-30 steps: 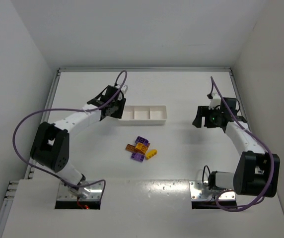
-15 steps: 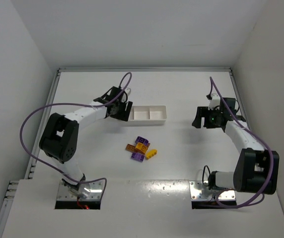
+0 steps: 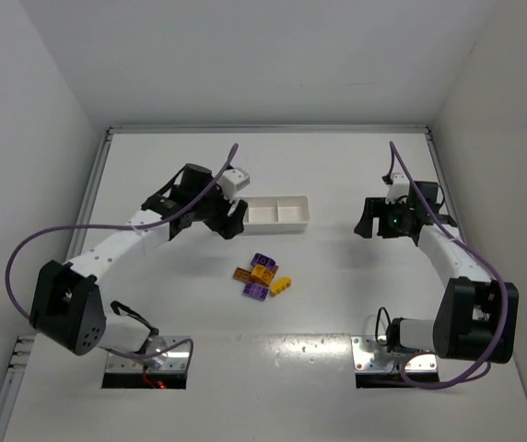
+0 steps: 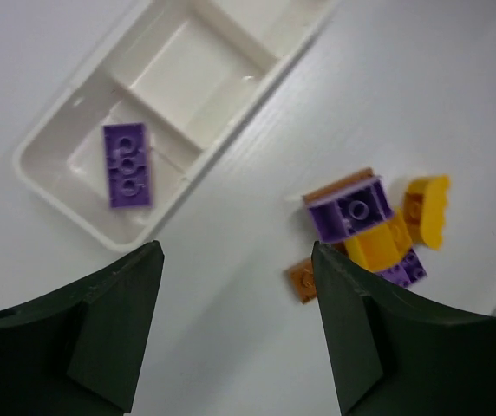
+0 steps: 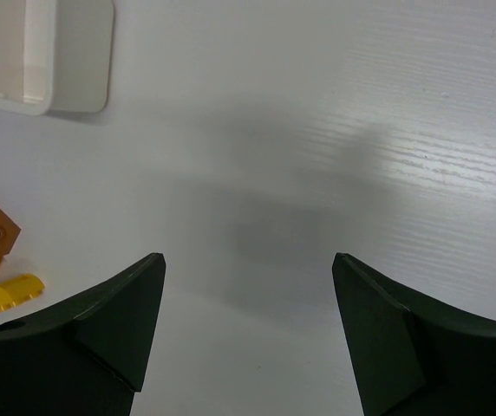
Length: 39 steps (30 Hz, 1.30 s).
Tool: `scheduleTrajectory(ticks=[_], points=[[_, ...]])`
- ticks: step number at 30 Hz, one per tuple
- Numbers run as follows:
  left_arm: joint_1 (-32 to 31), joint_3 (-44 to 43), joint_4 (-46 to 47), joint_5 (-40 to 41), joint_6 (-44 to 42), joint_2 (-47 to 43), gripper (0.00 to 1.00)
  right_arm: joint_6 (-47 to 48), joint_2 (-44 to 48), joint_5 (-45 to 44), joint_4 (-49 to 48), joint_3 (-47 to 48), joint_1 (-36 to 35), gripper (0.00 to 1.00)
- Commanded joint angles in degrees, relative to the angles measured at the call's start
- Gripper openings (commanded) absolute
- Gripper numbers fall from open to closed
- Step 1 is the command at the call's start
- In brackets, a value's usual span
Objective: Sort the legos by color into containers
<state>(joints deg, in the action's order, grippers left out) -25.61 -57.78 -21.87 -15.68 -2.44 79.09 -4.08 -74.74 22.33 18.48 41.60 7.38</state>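
Note:
I will bring my left gripper back, turn it and lower it around the purple brick nearest the tray, because that brick lies uncovered on top of the pile.
The white tray (image 3: pixel 280 212) lies at the table's middle back, and my left gripper (image 3: pixel 231 219) covers its left end. In the left wrist view one purple lego (image 4: pixel 127 165) lies flat in the tray's (image 4: pixel 187 69) end compartment; the other two compartments show only bare floor. The left gripper (image 4: pixel 237 251) hangs open over bare table between the tray and the pile of legos (image 4: pixel 369 230). That pile (image 3: pixel 263 276) is made of purple, yellow and orange-brown bricks. My right gripper (image 3: pixel 371 224) is open over bare table to the right of the tray, holding nothing (image 5: pixel 248 260).
White walls close in the table on the left, back and right, with a raised rail (image 3: pixel 268 129) along the back edge. The right wrist view catches a tray corner (image 5: pixel 44 52) and a yellow brick (image 5: pixel 5 295) at its left edge.
My left gripper went from shut to open and shifted from over the tray's left end toward its near side. The right arm has stayed where it was.

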Motion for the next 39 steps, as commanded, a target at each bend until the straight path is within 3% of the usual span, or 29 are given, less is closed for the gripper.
scheduleTrajectory(ticks=[1, 7, 10, 18, 37, 39], points=[[-2.16, 0.83, -5.80, -13.22, -12.92, -1.75, 0.76, 1.79, 1.79, 3.60, -1.25, 0.67, 0.09, 0.79], [-8.93, 0.83, -9.42, -15.43, -22.34, 1.50, 0.71, 2.93, 1.79, 6.06, -0.73, 0.67, 0.09, 0.79], [-12.79, -1.71, -8.81, -13.23, -23.05, 4.84, 0.58, 2.93, 1.79, 6.06, -0.20, 0.67, 0.09, 0.79], [-18.60, -4.71, -4.77, -8.76, -24.11, 11.34, 0.57, 3.46, 2.32, 6.06, 0.33, 0.67, 0.09, 0.79], [-19.13, -6.82, -1.34, -6.47, -24.19, 18.29, 0.57, 3.46, 2.32, 6.06, 0.33, 0.67, 0.09, 0.79], [-19.13, -6.82, -1.34, -6.47, -24.19, 18.82, 0.53, 3.46, 1.79, 6.06, 0.33, 0.67, 0.09, 0.79]])
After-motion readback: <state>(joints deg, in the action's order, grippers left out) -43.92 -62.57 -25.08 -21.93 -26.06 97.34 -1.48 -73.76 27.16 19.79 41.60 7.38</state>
